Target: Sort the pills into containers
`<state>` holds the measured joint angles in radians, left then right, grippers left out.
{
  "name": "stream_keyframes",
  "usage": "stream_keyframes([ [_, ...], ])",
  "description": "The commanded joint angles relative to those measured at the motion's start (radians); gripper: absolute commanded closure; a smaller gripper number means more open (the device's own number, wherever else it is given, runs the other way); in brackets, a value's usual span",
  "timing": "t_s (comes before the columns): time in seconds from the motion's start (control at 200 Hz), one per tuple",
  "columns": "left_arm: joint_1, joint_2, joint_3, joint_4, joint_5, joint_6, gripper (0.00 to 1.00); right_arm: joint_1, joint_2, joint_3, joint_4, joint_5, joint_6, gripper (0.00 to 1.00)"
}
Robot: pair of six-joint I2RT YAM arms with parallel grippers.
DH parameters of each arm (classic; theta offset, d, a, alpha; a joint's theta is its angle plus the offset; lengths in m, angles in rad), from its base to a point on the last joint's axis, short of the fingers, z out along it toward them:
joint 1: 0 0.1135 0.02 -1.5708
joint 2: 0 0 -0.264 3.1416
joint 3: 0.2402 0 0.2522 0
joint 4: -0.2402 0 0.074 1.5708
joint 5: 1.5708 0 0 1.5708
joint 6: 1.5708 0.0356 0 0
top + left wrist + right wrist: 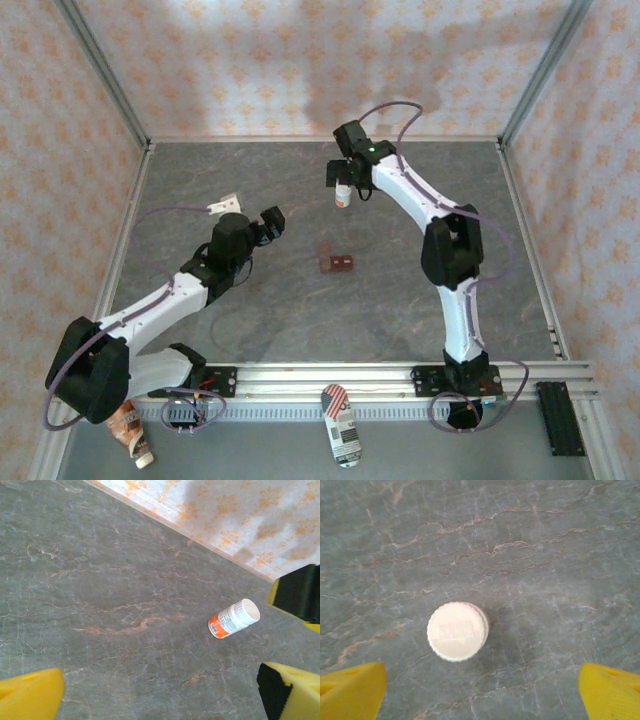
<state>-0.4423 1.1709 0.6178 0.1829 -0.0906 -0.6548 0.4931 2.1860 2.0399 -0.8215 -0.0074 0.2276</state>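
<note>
The bottle is upright with its cap facing up, so my right gripper will move down over the bottle's white cap (343,184) next, until its spread fingers are on either side of the cap.
The containers (337,264), a small dark red-brown strip of joined compartments, lie mid-table between the arms. A white bottle (343,196) with an orange base and white cap stands upright behind them. My right gripper (345,180) hangs open directly over it; the round cap (456,631) sits ahead of the wide-spread yellow fingers, left of the right gripper (482,697) centre. My left gripper (272,221) is open and empty, left of the containers, aimed at the bottle (233,619). The left gripper (160,700) has only bare table between its fingers.
A metal rail (350,378) runs along the near edge, with a tube (133,437), a patterned pouch (340,425) and a black block (558,417) beyond it. Patterned walls enclose three sides.
</note>
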Motion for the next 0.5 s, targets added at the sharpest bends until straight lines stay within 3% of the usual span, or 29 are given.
stream_keyframes([
  [0.0, 0.011, 0.030, 0.025, -0.034, 0.059, -0.017, 0.00, -0.012, 0.083, 0.134, -0.105, -0.010, -0.048, 0.06],
  [0.2, 0.018, 0.084, 0.048, -0.025, 0.129, -0.037, 0.00, -0.014, 0.206, 0.267, -0.151, -0.027, -0.061, 0.10],
  [0.495, 0.025, 0.117, 0.041, 0.009, 0.168, -0.067, 0.00, -0.014, 0.242, 0.254, -0.137, -0.048, -0.061, 0.22],
])
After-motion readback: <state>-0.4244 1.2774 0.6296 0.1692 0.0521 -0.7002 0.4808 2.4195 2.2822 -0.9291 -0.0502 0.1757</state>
